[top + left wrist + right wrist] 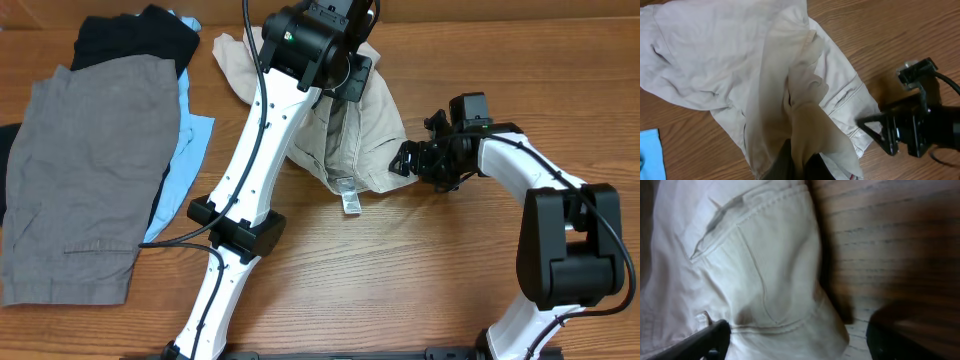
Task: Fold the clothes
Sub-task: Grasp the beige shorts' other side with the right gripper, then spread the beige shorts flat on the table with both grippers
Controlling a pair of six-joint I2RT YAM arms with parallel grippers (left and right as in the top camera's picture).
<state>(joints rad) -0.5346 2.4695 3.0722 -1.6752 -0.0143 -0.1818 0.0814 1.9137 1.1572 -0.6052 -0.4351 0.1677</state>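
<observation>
The shorts lie crumpled, so my left gripper should next lift the fold it holds. It should then lower the fold outward to the far edge of the table and let go.
The cream-beige shorts (362, 135) lie crumpled at the table's back middle. My left gripper (352, 76) is shut on a fold of them and holds it raised, so the cloth hangs from the jaws (801, 167) over the rest of the shorts (715, 50). My right gripper (405, 160) is open at the shorts' right edge. In the right wrist view its fingers (795, 342) straddle the stitched pocket corner (765, 280) and are starting to close. It also shows in the left wrist view (885, 132).
Grey shorts (90, 170) lie flat at the left, over a light-blue piece (188, 145). A black piece (135, 40) is at the back left. A tag (350, 200) sticks out below the cream shorts. Bare wood table (400, 280) lies in front.
</observation>
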